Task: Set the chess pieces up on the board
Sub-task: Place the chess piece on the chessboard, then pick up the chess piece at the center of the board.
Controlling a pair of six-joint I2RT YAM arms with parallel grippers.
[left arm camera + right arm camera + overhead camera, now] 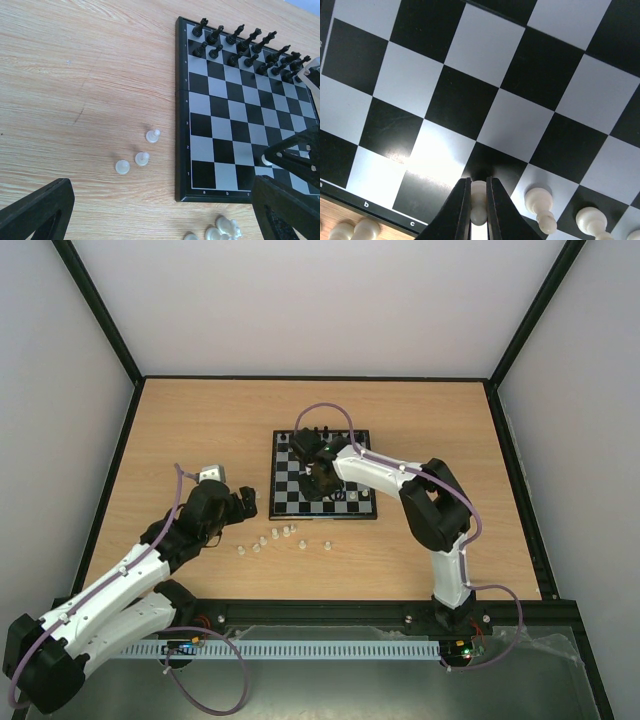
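My left gripper moves down onto the whitish piece farthest from the board (122, 167) in the small group beside it and closes next, since that piece still stands unplaced.
The board (288, 502) lies mid-table with black figures along its far rows. My right gripper (478, 195) is shut on a whitish chess piece (478, 202), holding it over a black square near the board's near edge; in the top view it sits over the board's near middle (322, 480). Three whitish pieces (540, 205) stand on squares to its right. My left gripper (243, 502) hovers open and empty left of the board. Loose whitish pieces lie on the table (142, 159), with more near the board's corner (222, 230).
The black figures (240, 42) fill the board's far two rows. A row of loose whitish pieces (275, 537) lies on the wooden table just in front of the board. A black frame edges the table.
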